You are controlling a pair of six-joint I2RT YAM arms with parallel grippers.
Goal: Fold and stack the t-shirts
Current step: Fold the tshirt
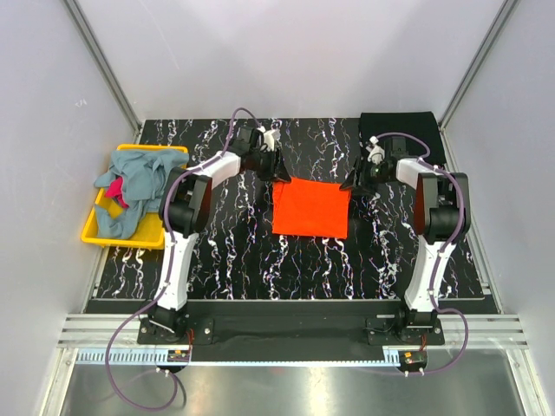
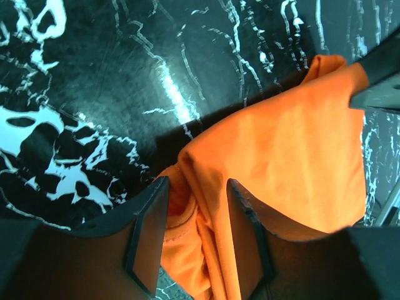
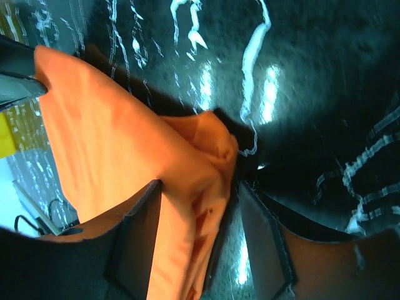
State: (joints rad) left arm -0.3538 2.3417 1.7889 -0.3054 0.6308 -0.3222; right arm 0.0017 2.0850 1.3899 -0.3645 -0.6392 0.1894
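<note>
The cloth already lies between the left gripper's open fingers, so the left gripper should next close where it stands onto the raised fold (image 1: 282, 182) (image 2: 199, 190) at the orange t-shirt's far corner.
A bright orange t-shirt (image 1: 312, 208) lies folded into a rough square in the middle of the black marbled table. My left gripper (image 1: 276, 167) is at its far left corner. In the left wrist view the jaws (image 2: 197, 187) stand open, with bunched orange cloth (image 2: 287, 144) lying loosely between them. My right gripper (image 1: 354, 180) is at the far right corner. Its jaws (image 3: 199, 187) are open too: the orange cloth (image 3: 106, 125) rests against one finger, and bare table shows beside the other. A black t-shirt (image 1: 399, 126) lies folded at the back right.
A yellow bin (image 1: 130, 234) at the left edge of the table holds crumpled grey-blue shirts (image 1: 139, 178) and a magenta one (image 1: 115, 198). White walls stand on three sides of the table.
</note>
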